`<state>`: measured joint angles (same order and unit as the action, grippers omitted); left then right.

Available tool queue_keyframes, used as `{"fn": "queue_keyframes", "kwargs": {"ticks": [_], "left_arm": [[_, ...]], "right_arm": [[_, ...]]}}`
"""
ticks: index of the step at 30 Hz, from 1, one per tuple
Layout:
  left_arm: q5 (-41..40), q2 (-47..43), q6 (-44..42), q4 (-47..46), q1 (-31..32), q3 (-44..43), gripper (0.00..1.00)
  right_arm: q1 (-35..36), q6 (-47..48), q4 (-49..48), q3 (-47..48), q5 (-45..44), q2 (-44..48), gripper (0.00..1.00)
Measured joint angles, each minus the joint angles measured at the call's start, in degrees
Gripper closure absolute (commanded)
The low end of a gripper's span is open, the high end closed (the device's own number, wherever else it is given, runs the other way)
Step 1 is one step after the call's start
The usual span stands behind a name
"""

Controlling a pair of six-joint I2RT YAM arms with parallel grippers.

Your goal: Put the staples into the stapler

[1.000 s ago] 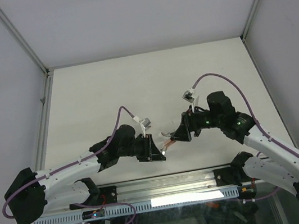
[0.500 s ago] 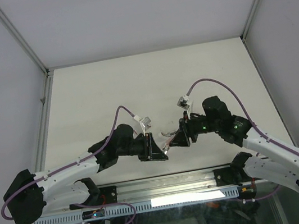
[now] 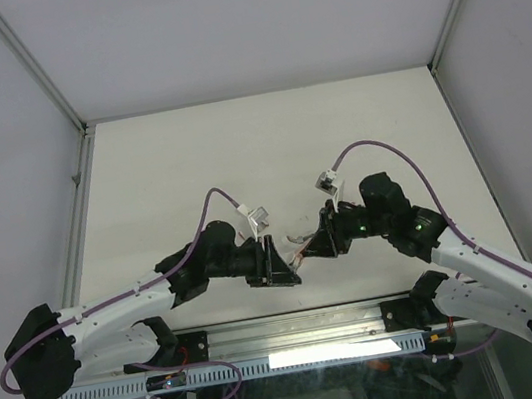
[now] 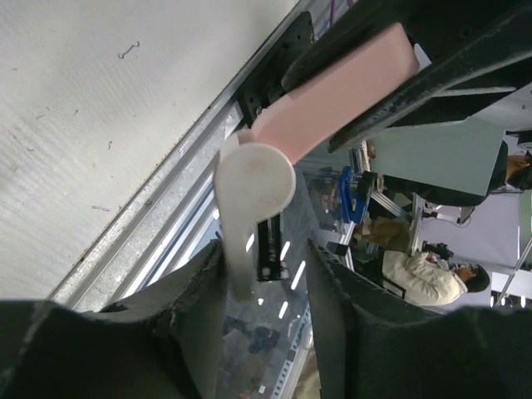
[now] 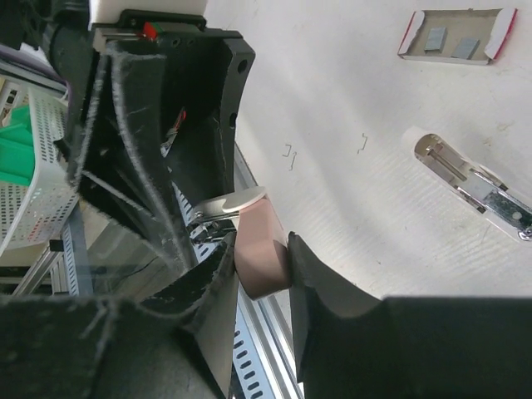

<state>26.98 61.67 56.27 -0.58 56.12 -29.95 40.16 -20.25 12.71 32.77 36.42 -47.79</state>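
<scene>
The pink stapler goes outward and down in my right gripper onto the bare tabletop beyond the silver stapler piece next. The gripper releases it there, since that spot is clear.
The pink stapler (image 5: pixel 262 249) is held up off the table between the two arms. My right gripper (image 5: pixel 260 245) is shut on its pink body, with a finger against each side. In the left wrist view the pink body (image 4: pixel 332 91) ends in a white round part (image 4: pixel 253 179), and a white strip runs down along one finger. My left gripper (image 4: pixel 266 249) stands open, with a gap to the other finger. In the top view the two grippers (image 3: pixel 282 270) (image 3: pixel 305 252) meet near the front edge. Two grey staples strips (image 5: pixel 435 35) lie in an open red-and-white box (image 5: pixel 455 37).
A silver metal stapler piece with a white end (image 5: pixel 474 179) lies on the white table (image 3: pixel 268 148) beyond the right gripper. A few loose staples (image 5: pixel 288 152) are scattered near it. The metal rail of the front edge (image 3: pixel 297 331) runs just below the grippers.
The right gripper moved in toward the left one and closed on the pink stapler body. The left gripper's jaws widened a little.
</scene>
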Motion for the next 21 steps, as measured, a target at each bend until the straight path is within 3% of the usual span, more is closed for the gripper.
{"fn": "queue_keyframes", "kwargs": {"ticks": [3,7,15,21], "left_arm": [[-0.4,-0.9,-0.8,0.0,-0.4,0.0,0.19],[-2.5,-4.0,-3.0,1.6,-2.8,-0.5,0.05],[-8.1,-12.8,-13.0,13.2,-14.3,-8.3,0.01],[-13.6,-13.0,-23.2,20.1,-21.1,-16.5,0.01]], "right_arm": [[0.2,-1.0,0.2,0.0,-2.3,0.0,0.82],[0.2,-2.9,2.1,1.2,-6.7,-1.5,0.83],[0.0,-5.9,7.1,9.0,-14.6,-7.0,0.83],[-3.2,-8.1,8.4,14.4,-18.2,-12.2,0.83]]}}
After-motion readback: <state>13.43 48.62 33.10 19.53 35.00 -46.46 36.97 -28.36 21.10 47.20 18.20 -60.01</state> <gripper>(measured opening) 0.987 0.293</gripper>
